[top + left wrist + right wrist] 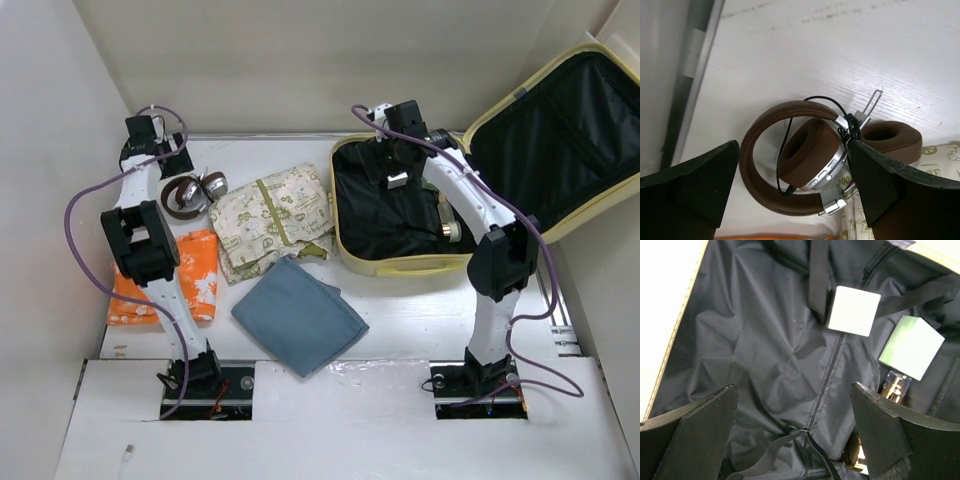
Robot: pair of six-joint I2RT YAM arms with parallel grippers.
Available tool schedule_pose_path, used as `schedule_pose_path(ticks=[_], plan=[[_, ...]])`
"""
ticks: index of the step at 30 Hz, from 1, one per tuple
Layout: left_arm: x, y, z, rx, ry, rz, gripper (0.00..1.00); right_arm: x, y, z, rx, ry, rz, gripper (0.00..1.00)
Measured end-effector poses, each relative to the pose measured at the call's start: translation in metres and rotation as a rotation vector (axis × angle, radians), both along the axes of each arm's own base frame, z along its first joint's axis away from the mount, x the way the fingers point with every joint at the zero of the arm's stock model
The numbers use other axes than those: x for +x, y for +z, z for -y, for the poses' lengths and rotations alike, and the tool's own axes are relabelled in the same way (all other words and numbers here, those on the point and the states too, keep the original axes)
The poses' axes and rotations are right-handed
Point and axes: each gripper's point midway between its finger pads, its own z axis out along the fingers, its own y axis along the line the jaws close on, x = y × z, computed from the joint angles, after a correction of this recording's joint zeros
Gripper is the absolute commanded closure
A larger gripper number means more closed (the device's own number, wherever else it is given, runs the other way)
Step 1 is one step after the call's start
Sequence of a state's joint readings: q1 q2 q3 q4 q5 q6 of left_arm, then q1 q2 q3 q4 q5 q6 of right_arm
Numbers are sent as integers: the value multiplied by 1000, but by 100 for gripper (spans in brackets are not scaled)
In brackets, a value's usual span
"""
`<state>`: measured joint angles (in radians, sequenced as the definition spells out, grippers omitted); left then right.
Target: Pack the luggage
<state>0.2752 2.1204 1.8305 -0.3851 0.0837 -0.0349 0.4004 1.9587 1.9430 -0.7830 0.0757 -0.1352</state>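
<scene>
My left gripper will next move toward the white wall beside the headphones (195,193) and then go down onto the bare curve of the headphones' band, because the ear cup is between its fingers.
The luggage (392,265) is a pale yellow hard-shell suitcase lying open at the right, its lid (590,120) leaning back and its black lining (765,355) showing. My right gripper (390,160) hangs open and empty over the inside; it also shows in the right wrist view (795,435). A white square (855,310), a pale green box (911,346) and a small bottle (896,385) lie inside. My left gripper (172,165) is open just above the brown headphones (195,193). In the left wrist view the gripper (795,195) straddles the headphones (805,155) without gripping them.
A cream and green patterned cloth (272,220) lies beside the luggage. A folded blue cloth (300,315) lies in front of it. An orange and white cloth (170,285) lies under the left arm. White walls enclose the table on the left and back.
</scene>
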Motion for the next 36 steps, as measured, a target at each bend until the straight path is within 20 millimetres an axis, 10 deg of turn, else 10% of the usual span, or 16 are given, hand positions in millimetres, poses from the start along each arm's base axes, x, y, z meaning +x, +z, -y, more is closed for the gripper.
schedule_pose_path(ticks=[10, 17, 36], plan=[[-9, 63, -27, 99, 47, 93, 10, -8, -4, -4, -41, 34, -17, 3], [-31, 5, -61, 15, 68, -40, 23, -10, -5, -1, -64, 45, -25, 3], [-34, -88, -44, -49, -3, -196, 64, -16, 0, -4, -83, 51, -29, 4]])
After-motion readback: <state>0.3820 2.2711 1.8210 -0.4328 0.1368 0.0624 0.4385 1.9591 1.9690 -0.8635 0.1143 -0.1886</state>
